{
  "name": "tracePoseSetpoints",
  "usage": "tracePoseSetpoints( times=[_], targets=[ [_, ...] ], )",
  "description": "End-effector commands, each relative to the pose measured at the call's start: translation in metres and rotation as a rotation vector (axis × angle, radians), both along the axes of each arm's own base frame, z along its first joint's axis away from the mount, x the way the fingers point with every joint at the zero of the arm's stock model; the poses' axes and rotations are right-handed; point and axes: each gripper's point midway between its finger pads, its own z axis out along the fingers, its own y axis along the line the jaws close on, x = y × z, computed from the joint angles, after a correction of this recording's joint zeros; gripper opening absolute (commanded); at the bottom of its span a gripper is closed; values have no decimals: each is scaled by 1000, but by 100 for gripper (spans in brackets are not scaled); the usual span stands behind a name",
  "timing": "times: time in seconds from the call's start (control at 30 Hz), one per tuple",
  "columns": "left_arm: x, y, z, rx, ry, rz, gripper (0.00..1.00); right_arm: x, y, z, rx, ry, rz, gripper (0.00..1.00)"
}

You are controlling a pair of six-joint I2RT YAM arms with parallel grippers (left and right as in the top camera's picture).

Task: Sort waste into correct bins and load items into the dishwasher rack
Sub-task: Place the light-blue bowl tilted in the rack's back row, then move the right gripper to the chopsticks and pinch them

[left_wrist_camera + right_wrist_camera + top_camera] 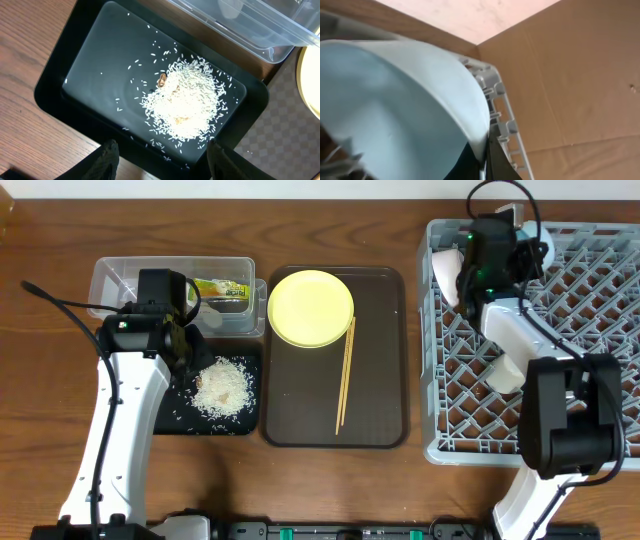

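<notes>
The right gripper lowers the on-edge bowl into the rack's slots below next, easing to the left in the overhead view, and lets go of the bowl's rim.
My right gripper (485,162) is shut on the rim of the light blue bowl (395,100) at the far edge of the grey dishwasher rack (560,310); in the overhead view the bowl (445,272) stands on edge there. My left gripper (162,162) is open and empty above the black tray (55,95), which holds the rice heap (185,107). The snack wrapper (222,288) lies in the clear tub (120,275). The yellow plate (311,308) and chopsticks (345,375) lie on the brown serving tray (385,380).
A white piece (505,375) sits in the rack under the right arm, and another (540,252) by the right wrist. Loose rice grains are scattered across the black tray (175,420). The clear tub stands just beyond the tray's far edge.
</notes>
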Motion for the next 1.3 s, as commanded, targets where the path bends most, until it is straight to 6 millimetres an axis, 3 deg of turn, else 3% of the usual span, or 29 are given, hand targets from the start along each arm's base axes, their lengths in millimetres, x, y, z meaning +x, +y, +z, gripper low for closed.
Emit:
tracePoseSetpoints(
  times=[0.0,0.2,0.4,0.47,0.53,0.67,0.77,0.87,1.07,1.27],
  targets=[
    [0,3,4,6,-11,12,59,-3,24,-25,90,-5,22,1],
    [0,3,4,6,-11,12,59,-22,50,-25,207,24,51,4],
    [0,-2,3,-19,-11,5,59,-45,83,-7,434,50,158,45],
    [0,-2,3,-19,-11,5,59,-52,97,3,520,51,212,54],
    [0,-2,3,-19,-11,5,59,-60,125,11,658,63,309,56],
    [0,-2,3,-19,-11,5,63,-86,206,25,1009,160,583,52],
    [0,-2,3,-19,-11,5,64,-107,252,28,1209,234,674,50],
    [0,-2,3,-19,-11,5,64,-123,274,15,1264,307,651,50],
    [0,-2,3,-19,-11,5,64,-151,310,-29,1257,469,615,46],
    [0,-2,3,-19,-11,5,64,-165,323,-84,1234,542,427,43]
  ],
)
